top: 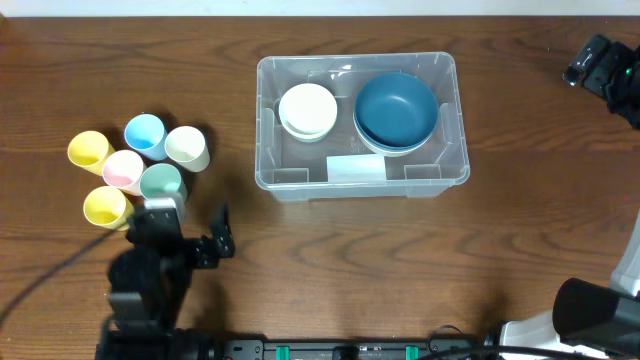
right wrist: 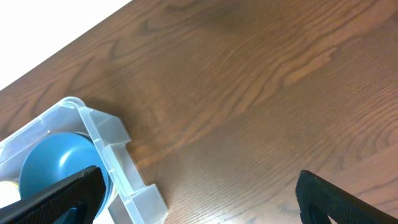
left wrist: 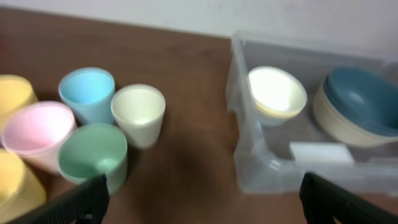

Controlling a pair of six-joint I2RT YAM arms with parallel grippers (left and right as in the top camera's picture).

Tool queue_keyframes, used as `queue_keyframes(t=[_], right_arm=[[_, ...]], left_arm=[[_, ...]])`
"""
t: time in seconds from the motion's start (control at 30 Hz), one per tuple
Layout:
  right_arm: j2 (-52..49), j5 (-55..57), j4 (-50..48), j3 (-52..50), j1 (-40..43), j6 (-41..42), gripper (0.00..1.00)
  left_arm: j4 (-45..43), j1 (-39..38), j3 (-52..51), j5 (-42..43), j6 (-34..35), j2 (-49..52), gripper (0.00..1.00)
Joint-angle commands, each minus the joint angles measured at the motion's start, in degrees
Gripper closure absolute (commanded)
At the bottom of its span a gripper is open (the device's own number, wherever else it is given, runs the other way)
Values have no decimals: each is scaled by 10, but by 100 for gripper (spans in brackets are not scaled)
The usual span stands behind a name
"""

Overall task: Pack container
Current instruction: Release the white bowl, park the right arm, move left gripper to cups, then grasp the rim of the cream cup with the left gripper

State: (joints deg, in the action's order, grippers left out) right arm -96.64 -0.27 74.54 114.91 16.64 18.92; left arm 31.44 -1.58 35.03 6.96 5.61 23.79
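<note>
I need to move my left gripper outward and down to the cream cup next, onto its container-side (top: 204,152) (left wrist: 158,116), where bare table leaves room. The cup stands outward of and below my left gripper.
The clear container (top: 262,150) stands mid-table and holds stacked white bowls (top: 307,110) and a blue bowl (top: 396,108) on a cream bowl. Several cups stand at the left: yellow (top: 88,150), blue (top: 145,133), cream (top: 187,147), pink (top: 123,170), green (top: 162,183) and another yellow (top: 105,207). My left gripper (top: 190,228) is open and empty just in front of the green cup (left wrist: 93,152), with the container (left wrist: 249,168) ahead to its right. My right gripper (top: 598,62) is open and empty at the far right, over bare table beside the container's corner (right wrist: 112,143).
A white label (top: 355,168) lies on the container's base at its front. The wooden table (top: 520,230) is bare to the right of the container and in front of it. My arm bases sit along the near edge.
</note>
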Motion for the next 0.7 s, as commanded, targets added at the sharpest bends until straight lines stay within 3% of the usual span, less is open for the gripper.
queue_keyframes(t=[0.0, 0.13, 0.27, 0.67], right_arm=[[0, -2, 0, -3, -1, 8, 1], [0, -2, 0, -3, -1, 8, 1], [0, -2, 0, -3, -1, 8, 1], [0, -2, 1, -3, -1, 8, 1]], left_arm=[[80, 3, 149, -1, -15, 132, 2], [250, 3, 364, 0, -19, 328, 2], [322, 3, 482, 0, -19, 442, 2], [304, 3, 499, 7, -56, 625, 2]])
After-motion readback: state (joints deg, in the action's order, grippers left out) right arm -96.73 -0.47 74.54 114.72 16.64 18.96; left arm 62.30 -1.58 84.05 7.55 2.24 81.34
